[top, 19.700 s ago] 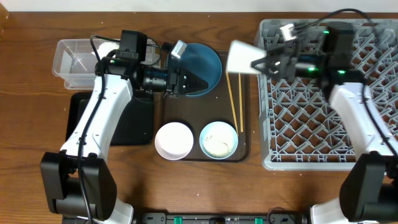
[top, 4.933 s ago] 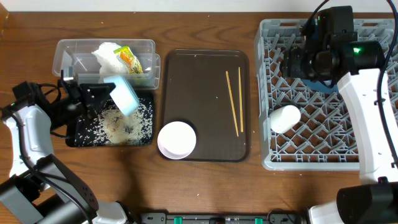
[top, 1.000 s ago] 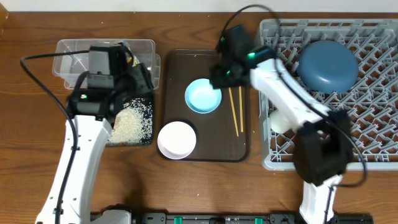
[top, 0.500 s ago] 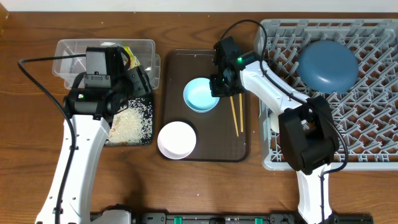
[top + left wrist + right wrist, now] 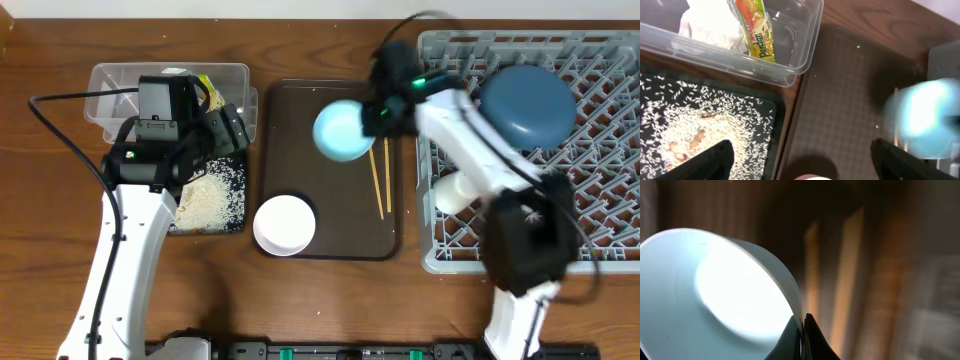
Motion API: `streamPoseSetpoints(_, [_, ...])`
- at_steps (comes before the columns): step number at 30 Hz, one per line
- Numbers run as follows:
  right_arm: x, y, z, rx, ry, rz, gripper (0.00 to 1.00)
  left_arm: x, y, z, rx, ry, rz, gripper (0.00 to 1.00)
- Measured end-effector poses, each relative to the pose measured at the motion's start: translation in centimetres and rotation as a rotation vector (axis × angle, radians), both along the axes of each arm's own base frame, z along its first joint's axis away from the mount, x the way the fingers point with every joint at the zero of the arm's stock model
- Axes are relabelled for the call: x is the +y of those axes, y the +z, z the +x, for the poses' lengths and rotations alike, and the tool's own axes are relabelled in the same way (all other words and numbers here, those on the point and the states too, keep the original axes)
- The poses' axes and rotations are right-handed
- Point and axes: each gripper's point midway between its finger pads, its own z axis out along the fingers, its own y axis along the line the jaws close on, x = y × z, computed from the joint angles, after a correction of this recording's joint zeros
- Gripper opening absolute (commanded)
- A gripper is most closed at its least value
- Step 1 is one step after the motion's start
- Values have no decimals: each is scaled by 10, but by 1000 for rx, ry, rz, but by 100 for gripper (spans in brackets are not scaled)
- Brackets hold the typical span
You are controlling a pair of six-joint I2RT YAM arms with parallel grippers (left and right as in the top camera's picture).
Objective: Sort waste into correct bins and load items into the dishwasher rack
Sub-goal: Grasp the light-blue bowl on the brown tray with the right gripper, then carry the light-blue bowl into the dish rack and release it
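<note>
Next I will swing my right gripper outward and over the rack's empty far corner (image 5: 455,52), to its right in the overhead view, tilting up to release the bowl.
My right gripper (image 5: 381,117) is shut on the rim of the light blue bowl (image 5: 342,130), which hangs tilted and blurred above the brown tray. In the right wrist view the two fingertips (image 5: 803,325) pinch the bowl's wall (image 5: 715,290). My left gripper (image 5: 802,161) stands wide open and empty over the seam between the black tray of rice (image 5: 700,125) and the brown tray. The clear tub (image 5: 120,90) holds the tissue (image 5: 707,25) and the snack wrapper (image 5: 752,27). The white bowl (image 5: 284,224) and chopsticks (image 5: 380,175) lie on the brown tray. The blue plate (image 5: 527,104) and white cup (image 5: 455,190) sit in the rack (image 5: 600,200).
The dark brown serving tray (image 5: 330,245) lies between the bins on the left and the grey rack on the right. The rack's near wall stands close to the chopsticks. Bare wooden table runs along the front edge.
The right gripper has closed on the light blue bowl's rim, lifted it off the brown tray and carried it right, toward the rack. The left arm has moved to over the seam between the two trays.
</note>
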Motion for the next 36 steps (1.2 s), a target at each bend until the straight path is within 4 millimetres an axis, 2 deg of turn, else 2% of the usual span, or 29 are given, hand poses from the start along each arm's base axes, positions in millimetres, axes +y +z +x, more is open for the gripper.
streamPoseSetpoints(3, [-54,75,14,-201,-133,-58,1,0,0,0,0,0,0,91])
streamPoseSetpoints(4, [-78,104,15,-280,-199,-100,1,0,0,0,0,0,0,91])
streamPoseSetpoints(6, [-108,141,15,-387,-294,-170,1,0,0,0,0,0,0,91])
streamPoseSetpoints(8, [-136,170,14,-482,-394,-259,1,0,0,0,0,0,0,91])
streamPoseSetpoints(10, [-156,184,15,-539,-471,-355,1,0,0,0,0,0,0,91])
streamPoseSetpoints(13, [-176,186,28,-588,-527,-502,1,0,0,0,0,0,0,91])
streamPoseSetpoints(16, [-183,180,46,-618,-525,-612,1,0,0,0,0,0,0,91])
streamPoseSetpoints(25, [-190,138,100,-631,-443,-934,1,0,0,0,2,0,0,91])
streamPoseSetpoints(29, [-185,118,111,-613,-413,-1054,1,0,0,0,2,0,0,91])
streamPoseSetpoints(36, [-179,82,119,-544,-348,-1181,1,0,0,0,1,0,0,92])
